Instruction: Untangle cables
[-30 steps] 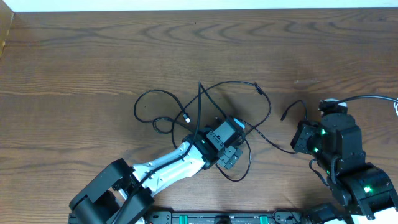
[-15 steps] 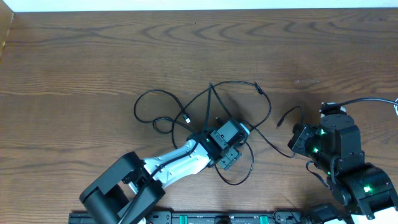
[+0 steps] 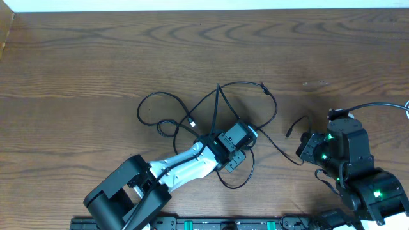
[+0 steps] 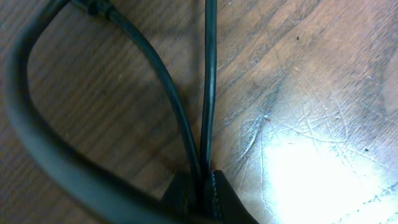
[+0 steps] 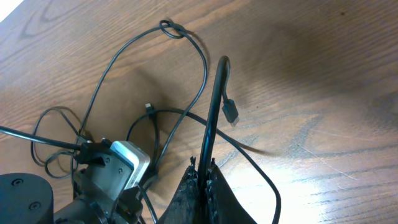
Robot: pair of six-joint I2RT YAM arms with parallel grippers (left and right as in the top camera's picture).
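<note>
My right gripper will next lower its cable onto the bare wood (image 3: 304, 167) beside the tangle and let go of it, because the small plug end hangs clear of the loops.
Several thin black cables (image 3: 211, 112) lie tangled in loops at the middle of the wooden table. My left gripper (image 3: 235, 156) reaches into the tangle from the lower left. In the left wrist view my left gripper (image 4: 205, 183) is shut on two black cable strands (image 4: 208, 93) that run away from it side by side. My right gripper (image 3: 305, 148) is to the right of the tangle. It (image 5: 204, 171) is shut on one black cable (image 5: 214, 106) just short of its small plug end (image 5: 229, 112).
The left arm's camera housing (image 5: 118, 162) sits over the tangle, close to the right gripper's left side. A knotted loop (image 5: 171, 28) lies at the tangle's far side. The table's far edge (image 3: 204, 9) runs along the top.
The left gripper has shut on two strands of the tangle. The cable's upper bend has shifted right. The right gripper has drawn slightly down and to the front with its cable end.
</note>
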